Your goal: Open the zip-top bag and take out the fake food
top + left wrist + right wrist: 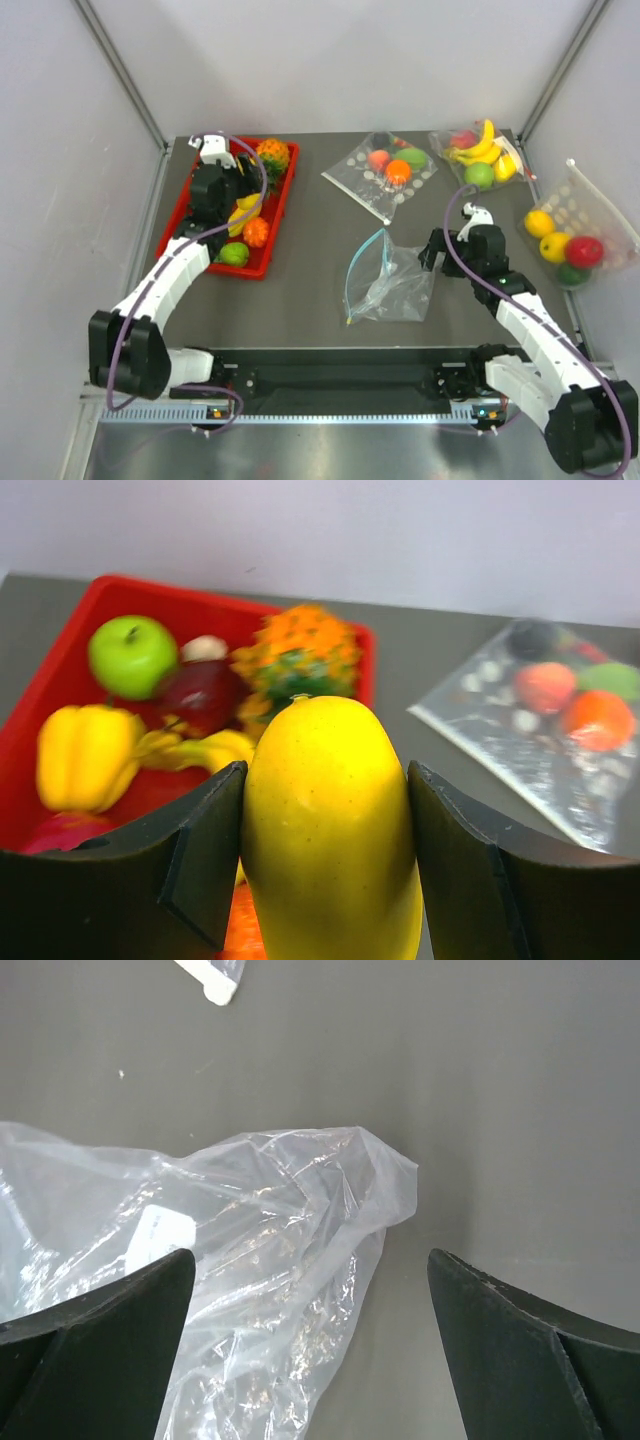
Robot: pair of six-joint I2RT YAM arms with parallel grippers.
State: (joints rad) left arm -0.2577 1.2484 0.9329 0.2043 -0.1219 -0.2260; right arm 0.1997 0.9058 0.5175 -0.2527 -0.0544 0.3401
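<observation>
To reach bare red tray [156, 792] between the bananas and the yellow pepper, my left gripper should shift left in the top view before opening.
The zip-top bag [392, 287] lies crumpled in the middle of the table, its teal zip strip [358, 265] gaping open on the left side; I see no food inside it. My left gripper [238, 198] hangs over the red tray [176, 218] and is shut on a yellow fruit [330, 820], which fills the gap between the fingers in the left wrist view. The pineapple [272, 153] and an orange fruit [256, 231] lie in the tray. My right gripper [438, 256] is open and empty just above the bag's right edge [260, 1280].
The tray also holds a green apple [132, 655], a yellow pepper [85, 755] and a green fruit [233, 254]. A dotted bag with fruit [385, 170] lies at the back centre, a bag with bananas [480, 155] at the back right, and another dotted bag [575, 235] at the right edge.
</observation>
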